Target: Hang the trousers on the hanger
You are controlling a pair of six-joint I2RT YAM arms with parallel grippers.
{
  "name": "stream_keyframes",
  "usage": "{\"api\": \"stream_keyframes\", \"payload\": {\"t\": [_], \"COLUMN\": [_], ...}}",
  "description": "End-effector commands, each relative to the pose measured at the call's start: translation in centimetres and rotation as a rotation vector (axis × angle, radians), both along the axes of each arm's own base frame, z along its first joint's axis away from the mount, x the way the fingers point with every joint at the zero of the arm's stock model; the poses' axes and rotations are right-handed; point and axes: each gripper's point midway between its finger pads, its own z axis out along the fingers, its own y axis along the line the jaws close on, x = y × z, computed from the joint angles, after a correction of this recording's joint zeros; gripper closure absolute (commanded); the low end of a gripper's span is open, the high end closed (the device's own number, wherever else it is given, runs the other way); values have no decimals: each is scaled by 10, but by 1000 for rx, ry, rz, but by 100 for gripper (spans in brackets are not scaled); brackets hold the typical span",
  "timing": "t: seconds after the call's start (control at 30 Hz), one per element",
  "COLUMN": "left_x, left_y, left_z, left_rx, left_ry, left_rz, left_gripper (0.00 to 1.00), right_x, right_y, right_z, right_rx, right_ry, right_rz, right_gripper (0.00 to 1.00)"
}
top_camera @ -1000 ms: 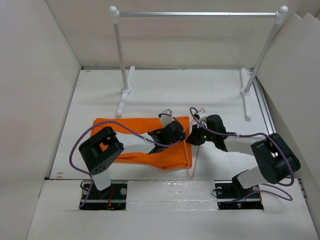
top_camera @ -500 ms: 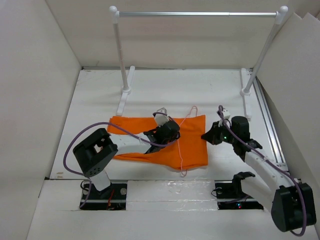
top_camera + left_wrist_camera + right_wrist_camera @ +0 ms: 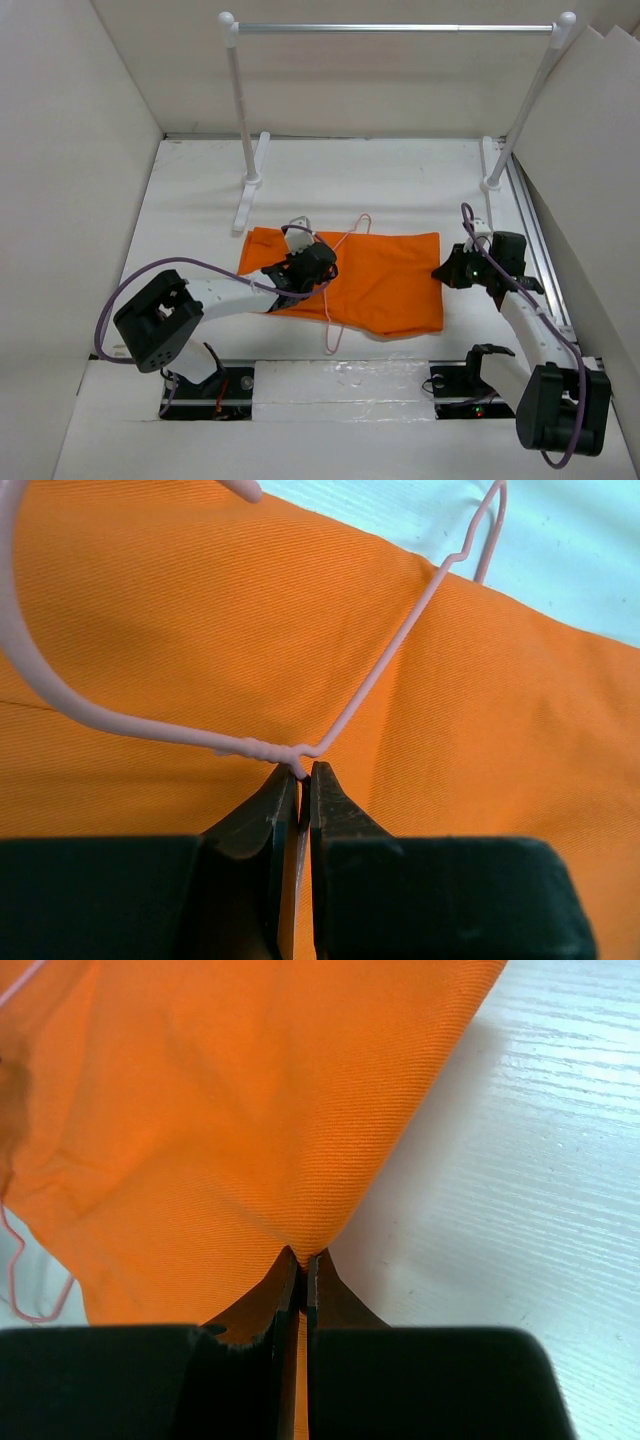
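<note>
The trousers' pinched edge [image 3: 438, 266] [image 3: 310, 1240] sits between my right gripper's fingers near the tabletop, so the gripper will next lower a little further and open them to release it.
The orange trousers [image 3: 390, 280] lie flat across the middle of the table. On their left part lies the thin pink wire hanger [image 3: 330, 330], hook at my left gripper, one end toward the far side, one end past the cloth's near edge. My left gripper [image 3: 322, 262] is shut on the hanger at its twisted neck [image 3: 255, 748], over the orange cloth [image 3: 480, 730]; its tips [image 3: 303, 772] pinch the wire. My right gripper [image 3: 445, 272] is shut on the right edge of the trousers [image 3: 250, 1110], with the cloth pinched between its tips [image 3: 303, 1258].
A silver rail [image 3: 395, 28] on white posts [image 3: 243, 110] spans the far side, its feet [image 3: 492, 185] resting on the white table [image 3: 350, 170]. White walls close in left and right. A metal strip [image 3: 535, 240] runs along the right edge.
My right gripper shut on the trousers' edge and pulled it to the right, sliding the whole cloth along. My left gripper moved left with the hanger.
</note>
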Motion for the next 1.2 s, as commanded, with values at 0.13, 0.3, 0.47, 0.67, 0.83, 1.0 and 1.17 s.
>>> {"api": "stream_keyframes", "payload": {"t": [0.13, 0.3, 0.47, 0.67, 0.83, 1.0, 1.17], "left_x": [8, 14, 16, 21, 16, 15, 13], "left_y": [18, 12, -3, -11, -22, -32, -39], "left_z": [23, 35, 53, 75, 105, 159, 200], "left_rx": [160, 143, 80, 41, 33, 55, 39], "left_ry": [-70, -77, -95, -130, -188, -296, -372], "left_rz": [39, 62, 65, 54, 19, -18, -72], "left_gripper": [100, 100, 100, 100, 100, 100, 100], "right_x": [34, 36, 28, 26, 27, 28, 24], "right_y": [-15, -19, -23, -23, -23, -24, -22], "right_z": [6, -5, -23, -30, -29, -12, 8], "right_rx": [-49, -45, -77, -73, -77, -85, -82], "right_ry": [-73, -46, -1, 18, 26, 4, -10], "right_rz": [7, -10, -14, -16, -10, -18, -3], "right_gripper": [100, 100, 100, 100, 100, 100, 75]}}
